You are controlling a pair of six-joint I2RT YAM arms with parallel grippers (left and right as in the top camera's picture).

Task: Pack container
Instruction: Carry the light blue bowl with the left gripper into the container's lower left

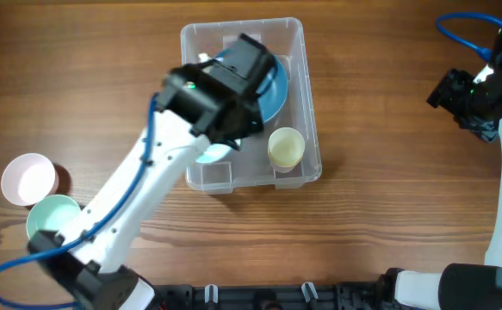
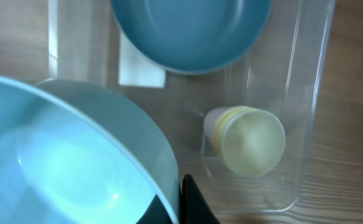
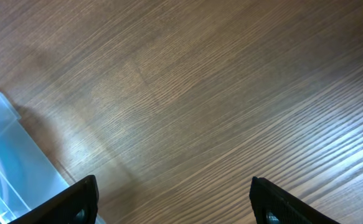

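Next, my left gripper brings the light cyan bowl down toward the yellow cup (image 1: 286,147) and releases the bowl's rim, since the container's bottom there is still free.
The clear container (image 1: 306,95) stands at the table's middle. In it are a dark blue bowl (image 1: 272,86) and a pale yellow cup (image 1: 286,147). My left gripper (image 2: 181,199) is shut on the rim of the light cyan bowl (image 2: 63,162) and holds it over the container's near left part. The left wrist view also shows the blue bowl (image 2: 193,31), the yellow cup (image 2: 249,140), a white label (image 2: 141,68) and the container wall (image 2: 312,93). My right gripper (image 3: 175,193) is open and empty over bare wood, right of the container's corner (image 3: 7,155).
A pink cup (image 1: 28,178) and a pale green bowl (image 1: 52,215) stand at the table's left, beside my left arm. My right arm (image 1: 474,90) is at the far right with a blue cable.
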